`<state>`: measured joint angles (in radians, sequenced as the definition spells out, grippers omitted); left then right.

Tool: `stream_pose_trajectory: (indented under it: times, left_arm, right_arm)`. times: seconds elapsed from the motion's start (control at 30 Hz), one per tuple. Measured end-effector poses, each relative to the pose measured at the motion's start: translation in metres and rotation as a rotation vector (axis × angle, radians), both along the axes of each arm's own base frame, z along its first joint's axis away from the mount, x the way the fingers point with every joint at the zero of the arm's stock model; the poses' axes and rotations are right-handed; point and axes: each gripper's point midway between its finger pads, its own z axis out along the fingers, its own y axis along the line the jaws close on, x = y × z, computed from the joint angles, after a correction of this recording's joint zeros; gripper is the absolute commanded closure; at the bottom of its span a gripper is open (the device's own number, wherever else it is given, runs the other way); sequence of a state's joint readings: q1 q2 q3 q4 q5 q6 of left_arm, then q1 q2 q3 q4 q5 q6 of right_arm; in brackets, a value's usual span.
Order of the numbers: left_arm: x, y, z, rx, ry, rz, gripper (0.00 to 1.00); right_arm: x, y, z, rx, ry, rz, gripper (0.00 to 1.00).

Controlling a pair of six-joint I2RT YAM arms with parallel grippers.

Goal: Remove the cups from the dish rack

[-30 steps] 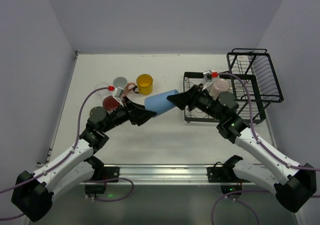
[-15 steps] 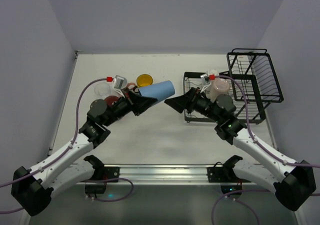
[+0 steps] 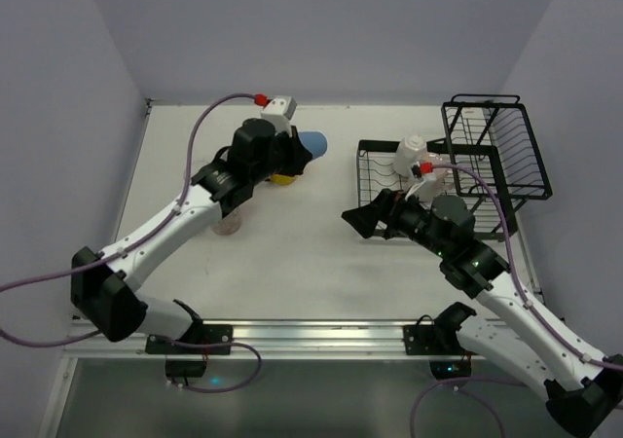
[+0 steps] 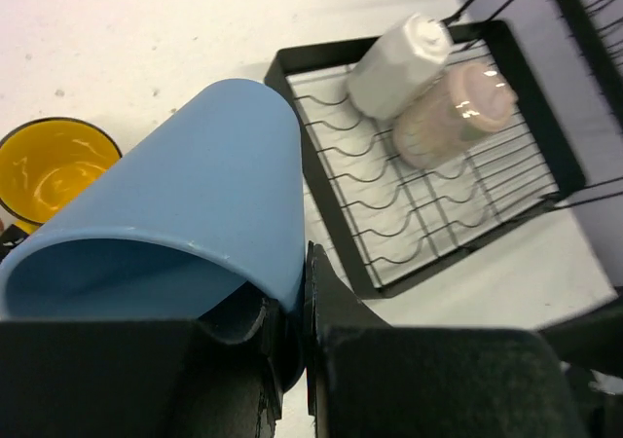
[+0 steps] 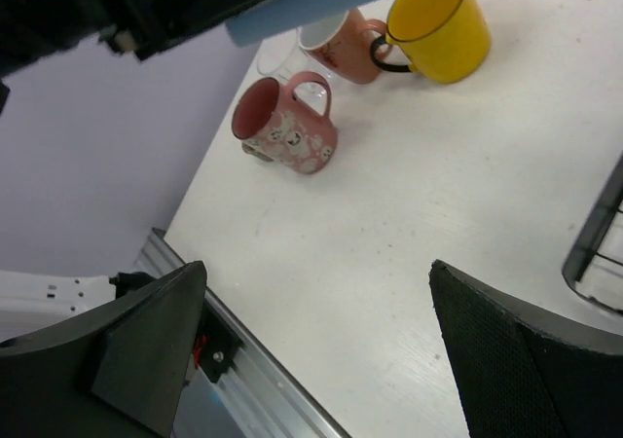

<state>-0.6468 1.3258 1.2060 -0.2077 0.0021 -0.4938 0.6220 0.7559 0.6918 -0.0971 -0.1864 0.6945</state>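
The gap on the bare tabletop beside the yellow mug is empty, so my left gripper next needs to go down and toward the rack and let go of the light blue cup in that gap.
My left gripper is shut on the rim wall of a light blue cup, one finger inside and one outside, holding it tilted in the air over the yellow mug. The black wire dish rack holds a white cup and a pale pink tumbler standing upside down on its flat tray. My right gripper hangs open and empty over bare table just left of the rack.
On the table at the left stand the yellow mug, a patterned pink mug, another pink-and-white mug and a clear glass. The rack's tall basket is at the far right. The table's metal front rail is near.
The right gripper let go of the blue cup, opened wide and drew back toward the rack. The left gripper shut on the cup and carried it toward the back.
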Motion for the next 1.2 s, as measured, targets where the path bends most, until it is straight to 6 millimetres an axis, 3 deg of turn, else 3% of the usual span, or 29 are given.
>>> stream_pose_trajectory:
  times: [0.2,0.33,0.63,0.87,1.2]
  left_arm:
    - [0.053,-0.024,-0.041,0.246,0.099,0.031,1.00]
    - [0.083,-0.039,-0.073,0.372,0.160,0.028,1.00]
    - [0.107,-0.046,-0.146,0.562,0.305,0.030,1.00]
    - [0.114,-0.051,-0.170,0.605,0.355,0.018,1.00]
    - [0.113,-0.051,-0.175,0.621,0.375,0.013,0.72]
  right_arm:
    - [-0.015,-0.024,-0.019,-0.115,0.024,-0.029,0.01]
    - [-0.025,-0.036,-0.018,-0.131,0.013,-0.048,0.01]
    - [-0.040,-0.052,-0.016,-0.134,-0.026,-0.065,0.01]
    - [-0.043,-0.053,-0.018,-0.147,-0.031,-0.056,0.01]
    - [-0.042,-0.053,-0.019,-0.159,-0.040,-0.050,0.01]
